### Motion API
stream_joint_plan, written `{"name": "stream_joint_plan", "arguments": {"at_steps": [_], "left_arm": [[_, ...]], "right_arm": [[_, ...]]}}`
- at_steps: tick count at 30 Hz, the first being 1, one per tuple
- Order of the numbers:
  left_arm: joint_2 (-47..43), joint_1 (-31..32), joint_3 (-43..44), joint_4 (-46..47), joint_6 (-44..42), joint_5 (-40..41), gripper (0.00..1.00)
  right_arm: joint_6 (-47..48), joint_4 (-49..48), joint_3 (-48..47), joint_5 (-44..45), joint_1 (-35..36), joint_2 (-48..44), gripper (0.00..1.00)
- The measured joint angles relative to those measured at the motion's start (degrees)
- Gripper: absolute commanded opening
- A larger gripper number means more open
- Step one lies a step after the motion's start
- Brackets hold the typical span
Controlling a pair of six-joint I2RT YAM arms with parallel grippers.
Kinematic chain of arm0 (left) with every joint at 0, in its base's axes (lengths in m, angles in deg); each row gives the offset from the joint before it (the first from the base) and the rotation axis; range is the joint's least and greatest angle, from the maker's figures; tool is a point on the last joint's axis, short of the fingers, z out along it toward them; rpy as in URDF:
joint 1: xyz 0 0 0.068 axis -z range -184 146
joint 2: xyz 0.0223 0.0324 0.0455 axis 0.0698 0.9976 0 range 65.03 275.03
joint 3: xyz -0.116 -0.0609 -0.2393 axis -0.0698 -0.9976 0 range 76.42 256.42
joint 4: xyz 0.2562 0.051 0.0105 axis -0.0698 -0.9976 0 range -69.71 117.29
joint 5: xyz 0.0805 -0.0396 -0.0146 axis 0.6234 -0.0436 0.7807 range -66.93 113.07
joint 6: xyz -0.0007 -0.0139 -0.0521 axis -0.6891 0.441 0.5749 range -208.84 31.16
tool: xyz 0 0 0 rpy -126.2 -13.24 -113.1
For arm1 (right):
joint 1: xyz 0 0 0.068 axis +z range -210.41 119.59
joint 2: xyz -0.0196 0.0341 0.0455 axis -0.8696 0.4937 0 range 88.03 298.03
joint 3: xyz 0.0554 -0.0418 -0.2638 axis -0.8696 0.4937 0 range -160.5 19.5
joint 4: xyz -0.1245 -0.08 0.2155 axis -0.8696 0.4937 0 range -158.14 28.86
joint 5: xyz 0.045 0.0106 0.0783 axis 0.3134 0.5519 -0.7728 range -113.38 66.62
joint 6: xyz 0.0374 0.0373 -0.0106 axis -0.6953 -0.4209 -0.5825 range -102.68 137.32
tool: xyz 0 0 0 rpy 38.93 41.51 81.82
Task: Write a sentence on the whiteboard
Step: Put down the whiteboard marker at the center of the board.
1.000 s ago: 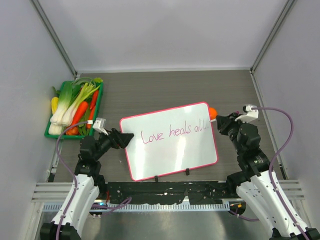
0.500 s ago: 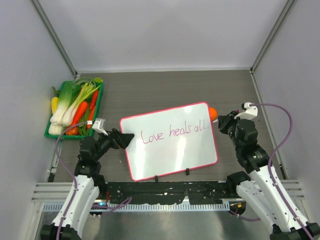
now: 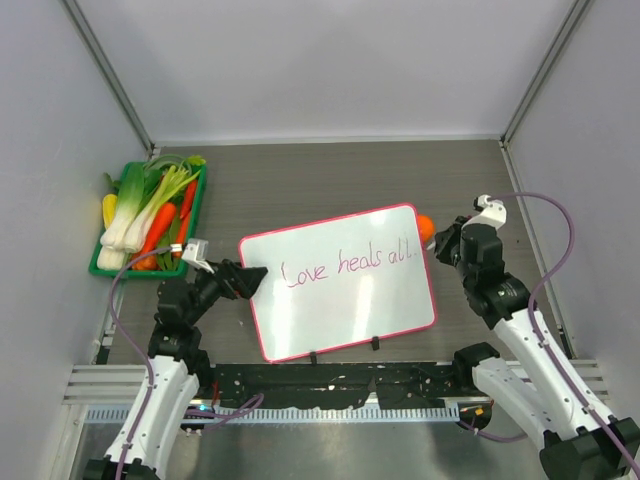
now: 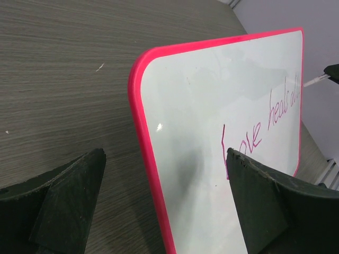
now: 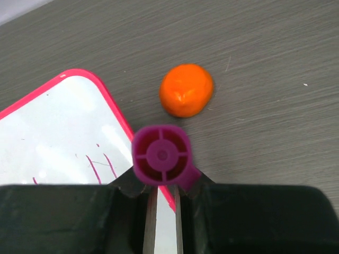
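Note:
I need to lower the marker (image 5: 160, 155) next with my right gripper to the bare tabletop below beside the orange thing, tilt it flat and release it. The sentence is written.
The whiteboard (image 3: 350, 300), pink-framed, lies on the table with "Love heals all." (image 3: 345, 265) written on it in pink. My left gripper (image 3: 248, 280) is open at the board's left edge. In the left wrist view that gripper (image 4: 165, 159) straddles the pink frame (image 4: 139, 121): one finger stands over the table, the other over the white surface by the word "Love" (image 4: 249, 138). My right gripper (image 3: 445, 240) is at the board's far right corner. It is shut (image 5: 161, 185) on a magenta marker (image 5: 160, 155), seen end-on above the frame.
An orange, fruit-like thing (image 3: 426, 225) (image 5: 186, 90) lies on the table just beyond the board's far right corner, close to the right gripper. A green tray (image 3: 96, 268) of vegetables stands at the far left. Grey walls close in both sides.
The left jaws have stayed open at the board's edge. The right wrist has shifted a little away from me and leftward, still holding the marker. The board has not moved.

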Motion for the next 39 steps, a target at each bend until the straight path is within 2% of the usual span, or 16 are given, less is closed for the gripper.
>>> {"name": "stream_joint_plan", "arguments": {"at_steps": [7,16,22,30,39], "left_arm": [[-0.74,0.00,-0.33,-0.15,0.00,0.00,1.00],[-0.72,0.00,-0.42,-0.20,0.02,0.02,1.00],[-0.72,0.00,-0.42,-0.17,0.00,0.02,1.00],[-0.72,0.00,-0.42,-0.17,0.00,0.00,1.00],[-0.68,0.00,-0.44,-0.17,0.02,0.00,1.00]], "right_arm": [[-0.68,3.10,-0.59,1.01,-0.98,2.54,0.01],[-1.07,2.51,-1.05,0.57,-1.07,-2.32,0.01],[-1.07,2.38,-1.16,0.96,-1.07,5.05,0.01],[-1.14,2.51,-0.46,0.44,-1.84,9.79,0.01],[-1.18,2.84,-0.20,-5.62,-7.28,18.75,0.01]]}}
